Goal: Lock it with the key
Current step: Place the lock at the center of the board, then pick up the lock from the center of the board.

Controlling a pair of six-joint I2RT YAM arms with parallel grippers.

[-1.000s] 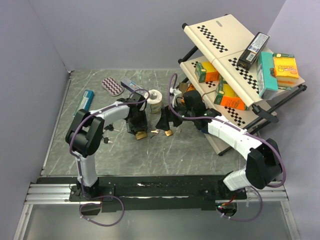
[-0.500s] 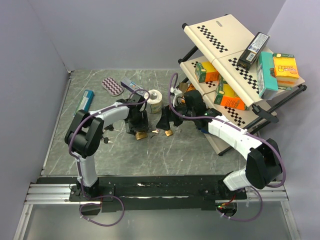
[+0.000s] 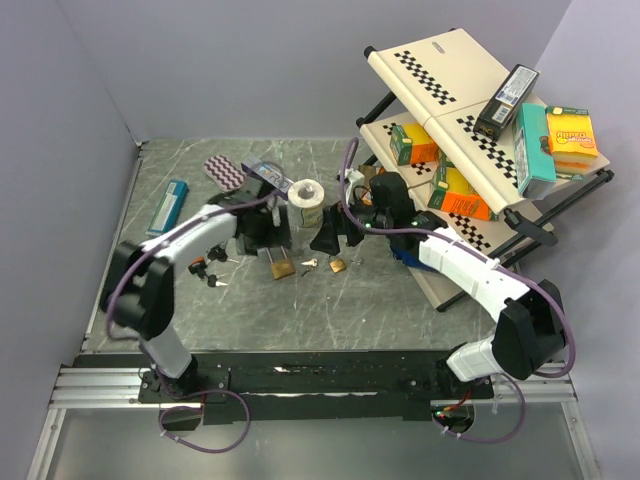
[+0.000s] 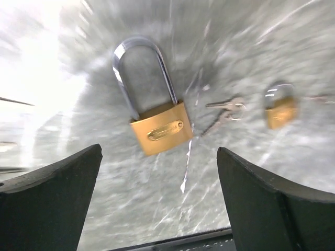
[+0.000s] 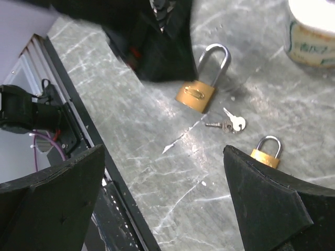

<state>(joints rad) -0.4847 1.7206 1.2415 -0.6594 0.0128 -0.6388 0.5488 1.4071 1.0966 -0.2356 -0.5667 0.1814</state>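
Note:
The orange padlock body is below my left gripper and to its left in the top view, so next I should move the gripper's open fingers across and down around it.
A large brass padlock (image 4: 161, 128) with a tall steel shackle lies flat on the marble table (image 3: 350, 300), free of both grippers. A pair of keys (image 4: 226, 107) lies just to its right, and a small brass padlock (image 4: 280, 107) beyond them. My left gripper (image 3: 262, 240) hovers over the large padlock (image 3: 281, 268), open, with nothing between its fingers (image 4: 277, 204). My right gripper (image 3: 328, 240) hangs open above the keys (image 5: 230, 124) and the small padlock (image 5: 267, 154), holding nothing. The large padlock (image 5: 196, 94) also shows in the right wrist view.
A white roll (image 3: 306, 200) stands just behind the padlocks. More small keys (image 3: 205, 272) lie to the left. A blue packet (image 3: 168, 205) and a striped pad (image 3: 225, 172) sit at the back left. A tilted rack (image 3: 470, 150) with boxes fills the right side.
My left gripper has opened wide and risen, off the large padlock, which now lies free on the table. The right arm has barely moved.

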